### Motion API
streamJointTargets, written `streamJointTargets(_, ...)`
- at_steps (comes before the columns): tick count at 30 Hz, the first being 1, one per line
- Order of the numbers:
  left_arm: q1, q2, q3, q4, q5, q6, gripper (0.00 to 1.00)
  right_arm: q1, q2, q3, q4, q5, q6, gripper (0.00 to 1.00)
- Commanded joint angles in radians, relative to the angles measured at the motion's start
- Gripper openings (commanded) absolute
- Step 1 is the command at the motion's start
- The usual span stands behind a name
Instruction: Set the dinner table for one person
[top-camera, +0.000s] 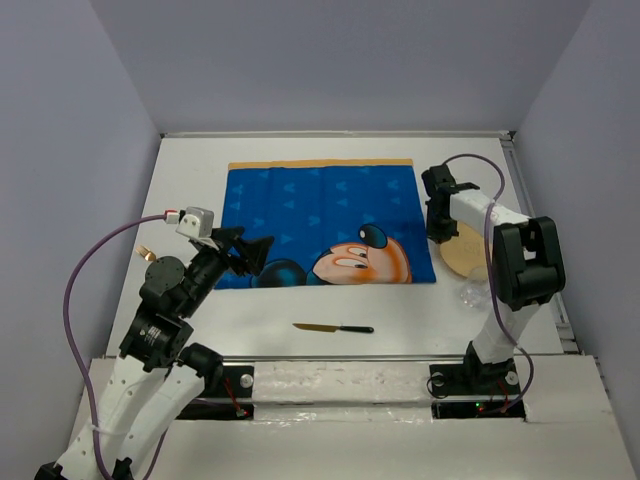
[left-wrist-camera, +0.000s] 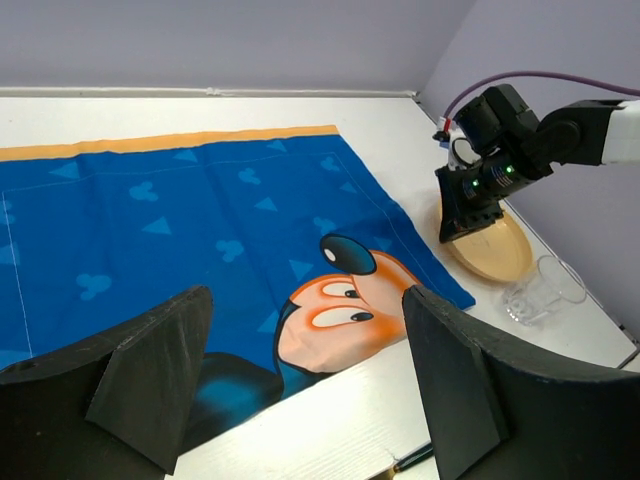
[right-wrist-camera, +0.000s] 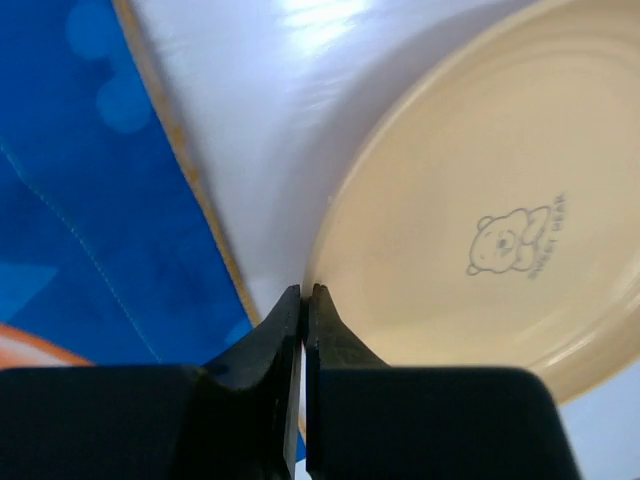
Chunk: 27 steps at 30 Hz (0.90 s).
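I need to move the plate in my right gripper to the left in the top view next and release it on the middle of the mat, because the middle of the mat is empty.
The white dinner table holds a blue Mickey Mouse placemat at its middle. A tan plate with a bear drawing lies right of the mat. My right gripper is shut on the plate's left rim, and its fingertips meet at the edge beside the mat. My left gripper is open and empty, hovering over the mat's near left corner. The left wrist view also shows the right gripper at the plate.
A clear glass lies near the plate's near side and also shows in the left wrist view. A gold knife with a black handle lies on the table in front of the mat. A small tan object shows behind the left arm.
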<state>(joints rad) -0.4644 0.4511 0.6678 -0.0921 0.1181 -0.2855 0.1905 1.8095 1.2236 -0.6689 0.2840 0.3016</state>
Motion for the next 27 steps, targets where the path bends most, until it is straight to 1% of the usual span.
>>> streamJointTargets(1, -0.003, 0.000, 0.016, 0.025, -0.005, 0.020, 0.88, 0.010, 0.010, 0.076, -0.026, 0.056, -0.027, 0.00)
streamJointTargets(4, -0.003, -0.003, 0.016, 0.026, -0.012, 0.022, 0.88, 0.010, 0.024, 0.100, -0.054, 0.112, -0.056, 0.00)
streamJointTargets(8, -0.003, 0.004, 0.016, 0.025, -0.015, 0.022, 0.88, 0.069, -0.067, 0.174, -0.066, 0.188, -0.125, 0.00)
streamJointTargets(9, -0.003, 0.008, 0.018, 0.026, -0.018, 0.022, 0.88, 0.125, -0.082, 0.227, -0.064, 0.193, -0.137, 0.00)
streamJointTargets(11, -0.005, 0.008, 0.022, 0.025, -0.032, 0.023, 0.88, 0.196, -0.091, 0.298, -0.077, 0.192, -0.156, 0.00)
streamJointTargets(12, -0.003, 0.000, 0.026, 0.020, -0.056, 0.023, 0.88, 0.275, -0.069, 0.385, -0.101, 0.182, -0.157, 0.00)
streamJointTargets(14, 0.001, -0.020, 0.036, 0.008, -0.099, 0.029, 0.88, 0.360, 0.005, 0.471, -0.127, 0.167, -0.159, 0.00)
streamJointTargets(15, 0.007, -0.035, 0.041, 0.006, -0.138, 0.037, 0.88, 0.401, 0.036, 0.512, -0.130, 0.159, -0.159, 0.00)
streamJointTargets(16, 0.015, -0.075, 0.042, 0.006, -0.226, 0.039, 0.89, 0.476, 0.069, 0.592, -0.142, 0.138, -0.160, 0.00)
streamJointTargets(17, 0.018, -0.095, 0.039, 0.006, -0.262, 0.036, 0.89, 0.512, 0.105, 0.635, -0.149, 0.126, -0.160, 0.00)
streamJointTargets(18, 0.021, -0.115, 0.036, 0.008, -0.314, 0.029, 0.89, 0.545, 0.179, 0.680, -0.153, 0.115, -0.162, 0.00)
streamJointTargets(19, 0.021, -0.150, 0.029, 0.008, -0.333, 0.026, 0.92, 0.607, 0.218, 0.767, -0.162, 0.101, -0.171, 0.00)
streamJointTargets(20, 0.021, -0.164, 0.026, 0.008, -0.354, 0.022, 0.92, 0.633, 0.256, 0.812, -0.162, 0.095, -0.176, 0.00)
streamJointTargets(21, 0.021, -0.176, 0.024, 0.011, -0.382, 0.020, 0.95, 0.654, 0.296, 0.859, -0.179, 0.081, -0.182, 0.00)
streamJointTargets(22, 0.021, -0.184, 0.023, 0.009, -0.390, 0.017, 0.95, 0.673, 0.370, 0.946, -0.185, 0.049, -0.193, 0.00)
streamJointTargets(24, 0.021, -0.189, 0.023, 0.009, -0.394, 0.017, 0.98, 0.707, 0.436, 1.028, -0.202, 0.034, -0.202, 0.00)
streamJointTargets(25, 0.021, -0.183, 0.023, 0.009, -0.391, 0.017, 0.99, 0.720, 0.497, 1.101, -0.225, 0.034, -0.212, 0.00)
streamJointTargets(27, 0.023, -0.180, 0.023, 0.009, -0.380, 0.017, 0.99, 0.721, 0.542, 1.151, -0.235, 0.023, -0.226, 0.00)
